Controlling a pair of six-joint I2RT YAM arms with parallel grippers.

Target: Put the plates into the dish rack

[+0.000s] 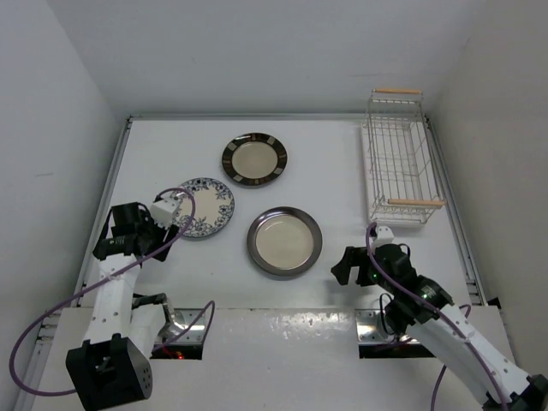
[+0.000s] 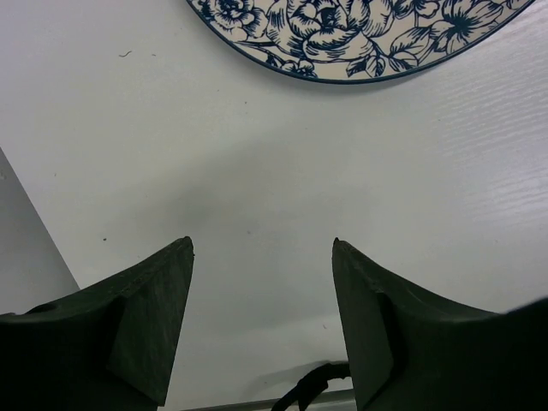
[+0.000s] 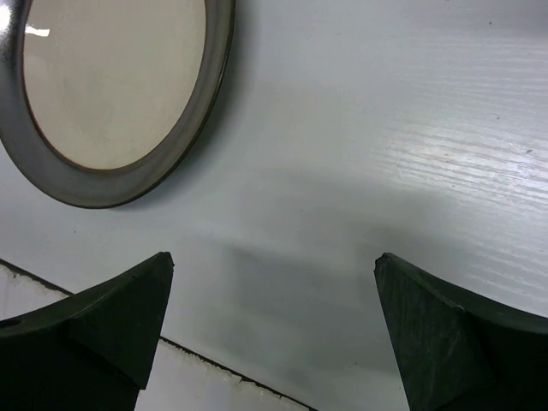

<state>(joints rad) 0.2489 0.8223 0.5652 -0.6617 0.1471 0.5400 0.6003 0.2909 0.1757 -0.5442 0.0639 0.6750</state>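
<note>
The robot's right gripper should next move down and across onto the glossy-rimmed plate's nearest edge (image 1: 317, 233) (image 3: 209, 81), since that edge is below it and to its left in the top view.
Three plates lie flat on the white table. The blue floral plate (image 1: 204, 207) is at the left; its edge shows in the left wrist view (image 2: 360, 38). The brown-rimmed plate with pale marks (image 1: 254, 159) lies farther back. The cream plate with a dark glossy rim (image 1: 284, 241) is in the middle and also shows in the right wrist view (image 3: 111, 94). The white wire dish rack (image 1: 399, 158) stands at the back right. My left gripper (image 1: 130, 233) (image 2: 262, 248) is open and empty beside the floral plate. My right gripper (image 1: 358, 264) (image 3: 274, 261) is open and empty to the right of the glossy-rimmed plate.
White walls close in the table at the left, back and right. A raised white ledge (image 1: 282, 330) with the arm bases runs along the near edge. A purple cable (image 1: 51, 317) loops off the left arm.
</note>
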